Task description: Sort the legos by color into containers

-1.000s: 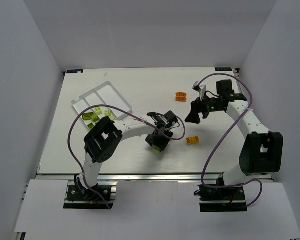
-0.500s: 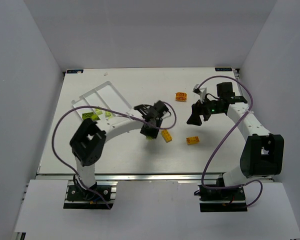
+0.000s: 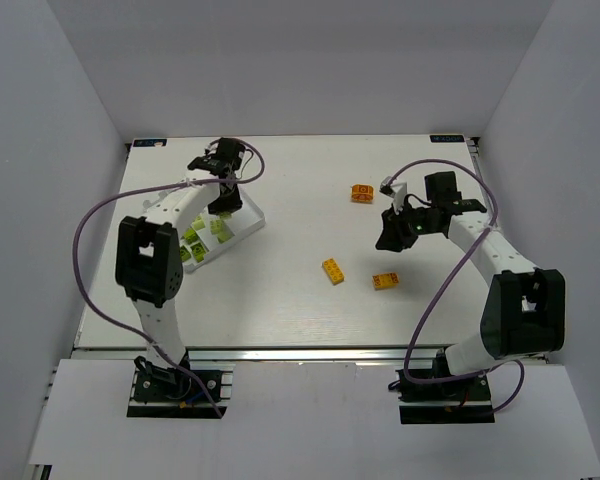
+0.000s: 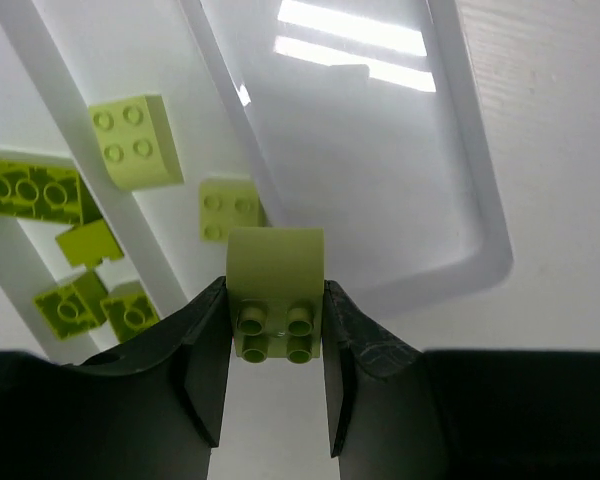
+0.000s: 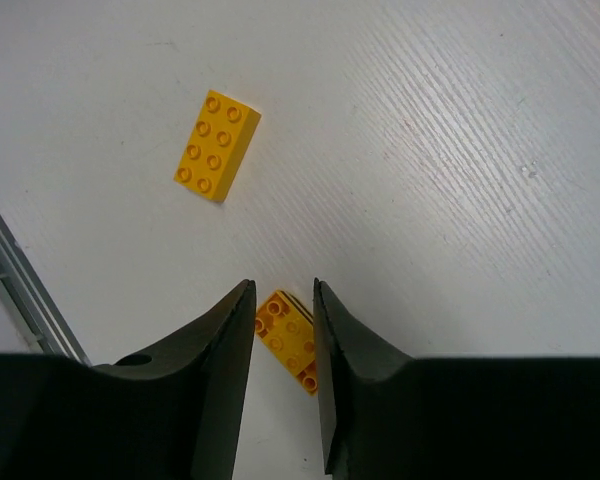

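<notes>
The left gripper moves to the left in the top view next, over the tray's section holding lime legos, and releases its lego there, since the colors match.
My left gripper (image 4: 275, 287) is shut on a lime green lego (image 4: 275, 262) and hangs over the white tray (image 4: 480, 200), near the wall between a bare compartment and one holding lime legos (image 4: 135, 140). From above, the left gripper (image 3: 221, 198) covers part of the tray (image 3: 248, 213). Three orange legos lie on the table: one far back (image 3: 361, 192), one in the middle (image 3: 332, 271), one to its right (image 3: 385, 281). My right gripper (image 3: 390, 236) hovers above that last one (image 5: 288, 340). Its jaws stand a narrow gap apart with nothing in them.
Several more lime and darker green legos (image 4: 30, 190) lie in the tray's left compartments. White walls close in the table on three sides. A purple cable loops off each arm.
My left arm has swung from the table's middle back to the tray with the lime lego, uncovering an orange lego. The right gripper's jaws have narrowed a lot.
</notes>
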### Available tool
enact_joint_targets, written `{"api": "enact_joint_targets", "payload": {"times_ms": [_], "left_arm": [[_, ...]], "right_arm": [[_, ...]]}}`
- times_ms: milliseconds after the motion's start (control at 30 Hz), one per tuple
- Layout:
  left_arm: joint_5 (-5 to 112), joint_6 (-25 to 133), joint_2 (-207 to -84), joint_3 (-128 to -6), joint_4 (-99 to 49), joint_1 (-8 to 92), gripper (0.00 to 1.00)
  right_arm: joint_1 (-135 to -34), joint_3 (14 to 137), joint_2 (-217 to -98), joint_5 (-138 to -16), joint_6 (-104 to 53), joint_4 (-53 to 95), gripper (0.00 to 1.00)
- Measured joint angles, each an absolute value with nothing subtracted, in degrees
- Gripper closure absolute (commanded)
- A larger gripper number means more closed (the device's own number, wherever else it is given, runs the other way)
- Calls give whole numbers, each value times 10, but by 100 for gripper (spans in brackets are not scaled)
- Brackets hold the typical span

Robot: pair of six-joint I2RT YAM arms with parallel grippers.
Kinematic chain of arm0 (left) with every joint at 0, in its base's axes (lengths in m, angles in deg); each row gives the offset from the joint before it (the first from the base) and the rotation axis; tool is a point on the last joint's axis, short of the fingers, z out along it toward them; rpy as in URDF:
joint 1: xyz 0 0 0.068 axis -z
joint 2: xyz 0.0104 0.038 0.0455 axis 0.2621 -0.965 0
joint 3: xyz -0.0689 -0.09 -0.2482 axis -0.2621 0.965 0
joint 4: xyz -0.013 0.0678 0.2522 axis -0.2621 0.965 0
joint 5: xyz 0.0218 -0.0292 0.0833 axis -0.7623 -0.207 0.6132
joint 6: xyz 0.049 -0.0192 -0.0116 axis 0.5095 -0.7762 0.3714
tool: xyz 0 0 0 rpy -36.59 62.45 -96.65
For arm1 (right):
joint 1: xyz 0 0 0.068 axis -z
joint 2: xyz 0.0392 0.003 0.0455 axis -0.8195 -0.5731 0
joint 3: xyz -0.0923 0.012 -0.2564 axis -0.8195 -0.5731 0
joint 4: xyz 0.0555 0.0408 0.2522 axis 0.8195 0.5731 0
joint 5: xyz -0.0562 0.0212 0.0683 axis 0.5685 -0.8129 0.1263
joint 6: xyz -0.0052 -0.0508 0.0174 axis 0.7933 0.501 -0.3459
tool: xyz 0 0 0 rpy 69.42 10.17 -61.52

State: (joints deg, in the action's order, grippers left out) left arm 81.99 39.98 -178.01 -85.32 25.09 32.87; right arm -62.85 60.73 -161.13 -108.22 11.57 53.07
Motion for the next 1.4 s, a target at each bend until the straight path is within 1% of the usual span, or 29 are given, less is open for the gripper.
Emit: {"api": "enact_joint_targets", "payload": {"times_ms": [67,133,233,300,333,433,467,567,600,700,800,867,933,967,1000,1033,1067,1100,1133,1167,1200,1233,1300,1367,1400], "left_arm": [[826,401,-1823,-884,254,320,96],[833,402,-1856,-904,262,311,94],[842,402,-1886,-922,275,296,94],[848,404,-1891,-925,280,283,85],[850,405,-1891,-925,282,276,84],[852,408,-1890,-926,281,261,69],[852,409,-1890,-926,281,256,52],[850,412,-1890,-925,280,247,38],[850,412,-1890,-925,279,246,29],[843,412,-1890,-921,278,245,17],[832,409,-1888,-921,277,244,16],[824,409,-1882,-921,277,244,19],[805,407,-1867,-921,276,245,32],[788,409,-1854,-920,271,246,40],[766,410,-1837,-916,261,247,51],[743,412,-1814,-902,241,248,68],[711,410,-1783,-883,221,249,75],[677,408,-1752,-861,200,251,79],[635,406,-1714,-833,178,252,80],[601,402,-1676,-803,155,255,77],[572,398,-1644,-778,140,257,72],[541,392,-1612,-751,124,259,56],[495,380,-1559,-699,98,264,39],[465,369,-1521,-652,83,267,29],[456,363,-1506,-631,85,266,28]], "right_arm": [[-633,607,-1615,-1073,114,531,58],[-637,607,-1617,-1065,115,532,53],[-638,607,-1618,-1052,119,534,51],[-638,607,-1618,-1043,119,536,50],[-638,607,-1618,-1040,119,536,49],[-637,607,-1618,-1036,119,536,45],[-637,607,-1618,-1035,119,537,43],[-638,607,-1618,-1032,120,539,35],[-638,607,-1618,-1031,121,540,34],[-638,609,-1619,-1028,127,547,31],[-638,615,-1622,-1026,138,557,30],[-638,621,-1623,-1025,150,566,30],[-639,627,-1625,-1027,173,582,28],[-639,629,-1626,-1029,194,591,27],[-640,630,-1626,-1033,222,602,27],[-640,630,-1626,-1040,256,616,26],[-640,630,-1626,-1046,288,632,25],[-640,629,-1625,-1053,341,651,24],[-640,623,-1622,-1059,393,666,22],[-640,613,-1616,-1061,437,677,22],[-641,599,-1609,-1061,483,688,21],[-641,585,-1602,-1061,522,699,21],[-645,568,-1598,-1056,578,714,21],[-649,565,-1608,-1047,612,715,20],[-650,565,-1612,-1045,616,713,20]]}}
